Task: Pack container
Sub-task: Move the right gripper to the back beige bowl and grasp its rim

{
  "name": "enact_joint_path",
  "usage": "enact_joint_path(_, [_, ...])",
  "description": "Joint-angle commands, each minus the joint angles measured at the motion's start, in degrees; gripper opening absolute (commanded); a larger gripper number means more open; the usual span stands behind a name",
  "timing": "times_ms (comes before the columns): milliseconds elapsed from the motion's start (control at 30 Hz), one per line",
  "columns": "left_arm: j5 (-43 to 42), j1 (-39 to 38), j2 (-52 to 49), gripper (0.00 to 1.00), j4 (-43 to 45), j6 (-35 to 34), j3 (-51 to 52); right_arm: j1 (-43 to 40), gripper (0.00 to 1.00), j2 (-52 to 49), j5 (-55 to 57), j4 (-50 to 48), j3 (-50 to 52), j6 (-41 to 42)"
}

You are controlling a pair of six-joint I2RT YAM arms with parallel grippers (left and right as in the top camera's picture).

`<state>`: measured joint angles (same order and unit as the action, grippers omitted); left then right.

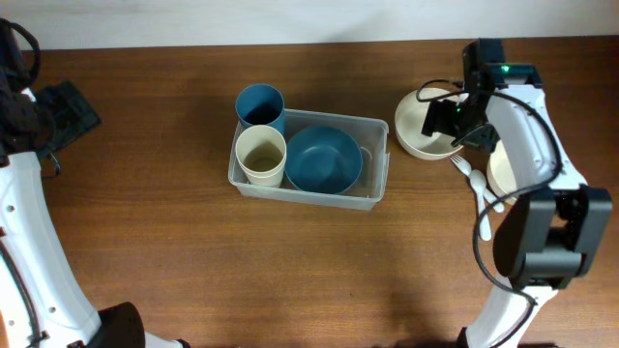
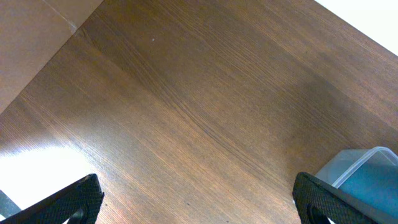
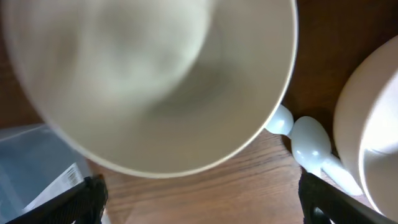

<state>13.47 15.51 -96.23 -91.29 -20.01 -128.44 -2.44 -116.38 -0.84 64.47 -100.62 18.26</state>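
Note:
Next, my right gripper moves down onto the cream bowl's rim by the white fork and spoon, one finger inside the bowl, since the bowl's rim lies below its open fingers.
The clear plastic container point(image 1: 377, 159) sits mid-table and holds a blue cup point(image 1: 260, 104), a cream cup point(image 1: 262, 155) and a blue bowl point(image 1: 323, 159). A cream bowl point(image 1: 418, 128) stands to its right and fills the right wrist view point(image 3: 149, 81). My right gripper point(image 1: 455, 121) is open just above that bowl's right part, holding nothing. A white fork and spoon lie beside it, also in the right wrist view point(image 3: 311, 146). My left gripper point(image 1: 63, 111) is open and empty at the far left; a container corner point(image 2: 367, 171) shows in its view.
A second cream bowl or plate point(image 1: 503, 172) lies at the right, partly under the right arm, and shows in the right wrist view point(image 3: 373, 124). The table's back edge runs along the top of the overhead view.

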Motion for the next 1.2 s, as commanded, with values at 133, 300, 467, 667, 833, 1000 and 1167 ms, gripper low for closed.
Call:
enact_joint_path(133, [-0.2, 0.2, -0.2, 1.00, 0.0, -0.6, 0.2, -0.1, 0.90, -3.4, 1.5, -1.1, -1.0, 4.5])
enact_joint_path(300, [-0.2, 0.2, -0.2, 1.00, -0.1, -0.6, 0.2, -0.7, 0.85, -5.0, 0.5, -2.2, -1.0, 6.9])
enact_joint_path(467, [-0.2, 0.2, -0.2, 0.99, -0.1, -0.6, 0.2, -0.8, 0.80, -7.9, -1.3, -3.2, -0.9, 7.9])
enact_joint_path(667, [-0.2, 0.2, -0.2, 1.00, 0.0, -0.6, 0.2, -1.1, 0.71, -10.7, -3.5, -3.8, -0.9, 8.4])
enact_joint_path(833, [-0.2, 0.2, -0.2, 1.00, -0.1, -0.6, 0.2, -1.1, 0.63, -11.5, -3.5, -4.0, -0.9, 8.5])
enact_joint_path(1000, [-0.2, 0.2, -0.2, 0.99, -0.1, -0.6, 0.2, -1.1, 0.52, -11.5, -3.5, -4.7, -0.9, 9.3])
enact_joint_path(1167, [-0.2, 0.2, -0.2, 0.99, -0.1, -0.6, 0.2, -1.1, 0.33, -11.9, -3.6, -5.4, -0.9, 9.7])
